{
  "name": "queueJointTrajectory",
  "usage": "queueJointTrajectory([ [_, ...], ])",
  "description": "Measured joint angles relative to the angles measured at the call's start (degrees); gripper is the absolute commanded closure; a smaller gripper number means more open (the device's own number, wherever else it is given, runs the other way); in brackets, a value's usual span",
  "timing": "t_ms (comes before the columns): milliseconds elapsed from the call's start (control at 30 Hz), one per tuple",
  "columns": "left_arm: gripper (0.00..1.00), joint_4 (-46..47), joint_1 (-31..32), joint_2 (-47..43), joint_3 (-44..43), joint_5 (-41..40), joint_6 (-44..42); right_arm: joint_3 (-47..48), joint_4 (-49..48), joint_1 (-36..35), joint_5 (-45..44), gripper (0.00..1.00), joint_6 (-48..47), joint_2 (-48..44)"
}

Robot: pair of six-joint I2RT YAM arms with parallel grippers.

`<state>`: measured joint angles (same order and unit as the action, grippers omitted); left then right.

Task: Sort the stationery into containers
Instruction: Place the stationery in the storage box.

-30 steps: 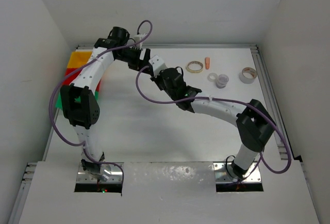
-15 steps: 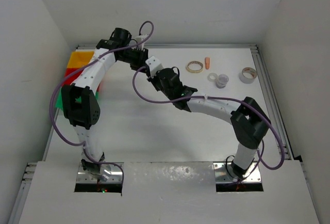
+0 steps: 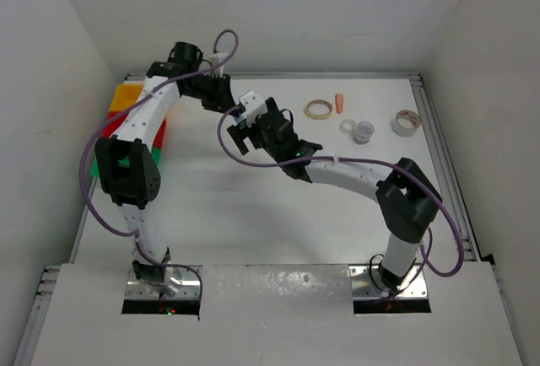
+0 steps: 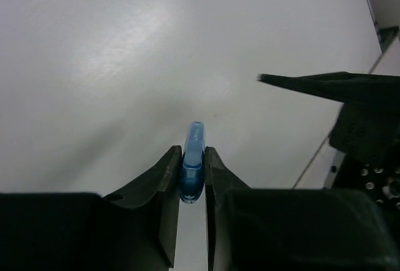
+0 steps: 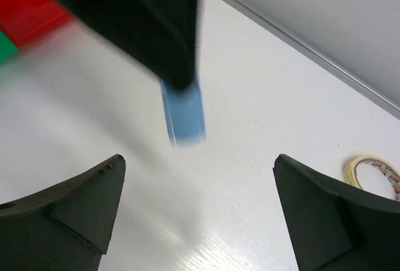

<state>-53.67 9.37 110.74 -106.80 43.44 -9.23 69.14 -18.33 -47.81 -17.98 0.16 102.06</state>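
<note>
My left gripper should next swing away from my right gripper, which is open and empty, over the yellow bin (image 3: 128,96), and lower the blue piece inside.
A small blue capsule-shaped piece (image 4: 192,158) is pinched between the fingertips of my left gripper (image 4: 191,153), which is shut on it above the table. The right wrist view shows the same blue piece (image 5: 182,115) hanging from the left gripper's dark fingers (image 5: 150,27). My right gripper (image 5: 199,165) stands wide open just below it, with nothing between its fingers. From above, the left gripper (image 3: 224,99) and right gripper (image 3: 240,126) are close together at the table's back left. The yellow bin (image 3: 128,96) and red bin (image 3: 113,121) stand at the left edge, partly hidden by the left arm.
At the back right lie a tan tape ring (image 3: 318,110), an orange capsule (image 3: 339,102), a clear tape ring (image 3: 363,132) and a whitish tape ring (image 3: 407,122). Red (image 5: 31,5) and green (image 5: 5,49) bin corners show in the right wrist view.
The left gripper has shut on the blue piece. The right gripper has opened wide and let go of it. The left gripper has drawn back a little to the left.
</note>
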Motion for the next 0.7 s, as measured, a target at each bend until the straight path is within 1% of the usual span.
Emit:
queueJointTrajectory([
  [33, 1.0, -0.04, -1.86, 0.46, -1.11, -0.48, 0.02, -0.02, 0.07, 0.13, -0.04, 0.01, 0.61, -0.02],
  [100, 1.0, 0.59, -7.61, 1.99, -4.42, -0.66, 0.33, -0.79, 0.11, 0.94, -0.26, 0.01, 2.43, -0.59],
  [200, 1.0, 3.76, -19.28, 5.75, -10.62, -1.7, 1.81, -4.26, 0.02, 2.8, -1.4, 0.01, 5.18, -3.19],
  [267, 1.0, 5.46, -26.1, 9.94, -16.28, -4.26, 2.43, -5.81, 0.26, 4.04, -2.32, 0.01, 6.95, -4.33],
  [333, 1.0, 7.82, -30.71, 13.62, -19.85, -7.82, 2.93, -6.01, 1.2, 5.22, -3.52, 0.01, 8.39, -4.48],
  [433, 1.0, 10.29, -33.24, 17.31, -21.22, -11.08, 3.54, -6.01, 3.3, 6.34, -5.29, 0.01, 9.97, -4.48],
  [600, 1.0, 13.68, -32.54, 21.29, -21.24, -14.34, 3.67, -6.01, 5.46, 6.49, -6.67, 0.01, 11.26, -4.44],
  [700, 1.0, 15.67, -32.26, 23.23, -21.4, -14.86, 3.45, -5.99, 5.7, 6.49, -7.21, 0.01, 11.87, -3.82],
])
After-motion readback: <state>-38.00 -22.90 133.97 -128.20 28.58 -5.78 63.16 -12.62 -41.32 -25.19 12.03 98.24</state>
